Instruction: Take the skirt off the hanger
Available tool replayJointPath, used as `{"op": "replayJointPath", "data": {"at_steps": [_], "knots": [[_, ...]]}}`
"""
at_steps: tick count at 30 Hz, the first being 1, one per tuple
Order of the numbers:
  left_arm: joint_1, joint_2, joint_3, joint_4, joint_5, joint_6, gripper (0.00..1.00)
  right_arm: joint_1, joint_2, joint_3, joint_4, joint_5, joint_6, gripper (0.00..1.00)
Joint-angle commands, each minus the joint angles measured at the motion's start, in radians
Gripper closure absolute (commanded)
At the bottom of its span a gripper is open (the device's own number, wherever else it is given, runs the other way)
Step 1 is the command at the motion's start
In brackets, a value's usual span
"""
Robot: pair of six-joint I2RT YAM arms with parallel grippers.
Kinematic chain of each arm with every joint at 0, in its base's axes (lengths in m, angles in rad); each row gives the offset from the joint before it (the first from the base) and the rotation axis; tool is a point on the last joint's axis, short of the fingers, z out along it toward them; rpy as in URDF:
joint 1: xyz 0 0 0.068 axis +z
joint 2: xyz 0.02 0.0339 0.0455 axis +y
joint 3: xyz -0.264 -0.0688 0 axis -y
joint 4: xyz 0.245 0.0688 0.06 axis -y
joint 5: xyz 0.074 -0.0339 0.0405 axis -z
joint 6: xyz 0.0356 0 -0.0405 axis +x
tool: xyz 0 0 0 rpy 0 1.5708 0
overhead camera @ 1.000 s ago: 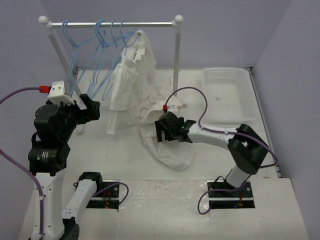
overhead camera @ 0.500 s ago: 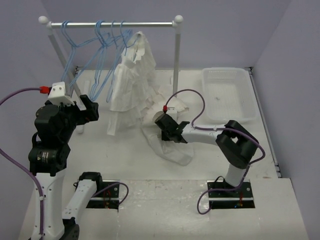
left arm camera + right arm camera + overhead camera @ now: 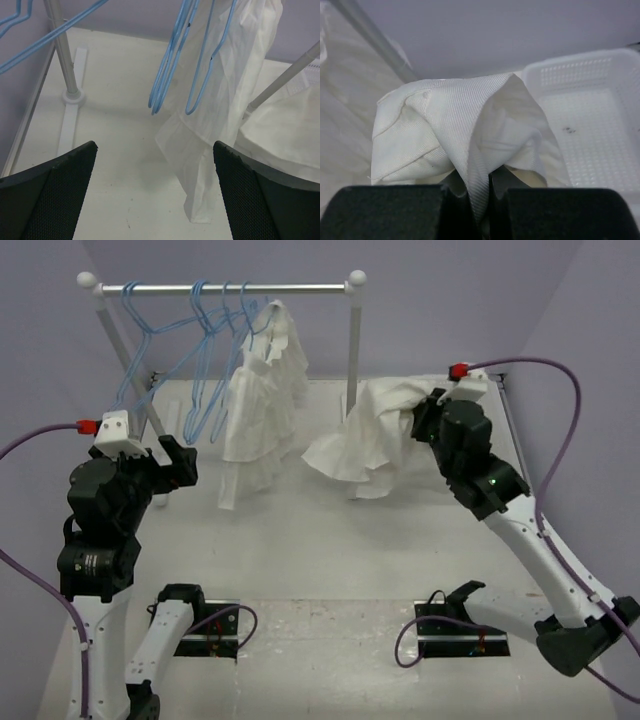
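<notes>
The empty basket is below my right gripper, to the right in its wrist view; I need to move there next, lower the hanger-free skirt inside and release.
The skirt (image 3: 362, 443), plain white and crinkly, hangs bunched in the air to the right of the rack post. My right gripper (image 3: 424, 420) is shut on a fold of it. In the right wrist view that fold of the skirt (image 3: 451, 131) is pinched between the closed jaws of the right gripper (image 3: 481, 202). Several light-blue wire hangers (image 3: 203, 335) hang on the rail; which one is the skirt's hanger I cannot tell. The skirt touches none of them. My left gripper (image 3: 186, 456) is open and empty, left of the hangers (image 3: 200, 65), and its wrist view shows the left gripper (image 3: 155, 150) above bare table.
A white ruffled garment (image 3: 260, 400) hangs from one hanger on the rack rail (image 3: 300, 287). The rack's right post (image 3: 352, 350) stands just left of the lifted skirt. A white perforated basket (image 3: 580, 72) sits behind and right of the skirt. The left post (image 3: 62, 55) is near my left gripper.
The right gripper shut on the skirt lying on the table, then lifted it up and to the right, towards the basket. The left arm has hardly moved.
</notes>
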Motion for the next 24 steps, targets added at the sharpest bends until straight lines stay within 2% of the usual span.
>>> {"op": "replayJointPath", "data": {"at_steps": [1, 2, 5, 6, 8, 11, 15, 18, 24], "knots": [[-0.003, -0.010, -0.022, 0.048, 0.002, 0.010, 0.00, -0.141, 0.009, 0.135, 0.004, -0.010, -0.175, 1.00], [-0.003, -0.010, -0.024, 0.051, 0.000, 0.008, 0.00, -0.229, 0.012, 0.173, 0.002, -0.049, -0.169, 1.00], [-0.003, -0.007, -0.021, 0.054, -0.009, 0.008, 0.00, -0.354, 0.038, 0.237, -0.002, -0.142, -0.162, 1.00], [-0.003, -0.007, -0.018, 0.054, -0.007, 0.008, 0.00, -0.421, 0.053, 0.292, -0.007, -0.215, -0.165, 1.00], [-0.003, -0.006, -0.019, 0.057, -0.009, 0.005, 0.00, -0.484, 0.127, 0.406, -0.065, -0.260, -0.195, 1.00], [-0.003, -0.009, -0.036, 0.074, -0.041, -0.007, 0.00, -0.538, 0.223, 0.536, -0.133, -0.300, -0.227, 1.00], [-0.003, 0.002, -0.050, 0.079, -0.047, -0.018, 0.00, -0.615, 0.291, 0.623, -0.166, -0.347, -0.231, 1.00], [-0.003, 0.016, -0.062, 0.088, -0.047, -0.029, 0.00, -0.662, 0.323, 0.653, -0.194, -0.433, -0.206, 1.00], [-0.003, 0.039, -0.079, 0.106, -0.033, -0.041, 0.00, -0.690, 0.400, 0.601, -0.209, -0.456, -0.165, 1.00]]}}
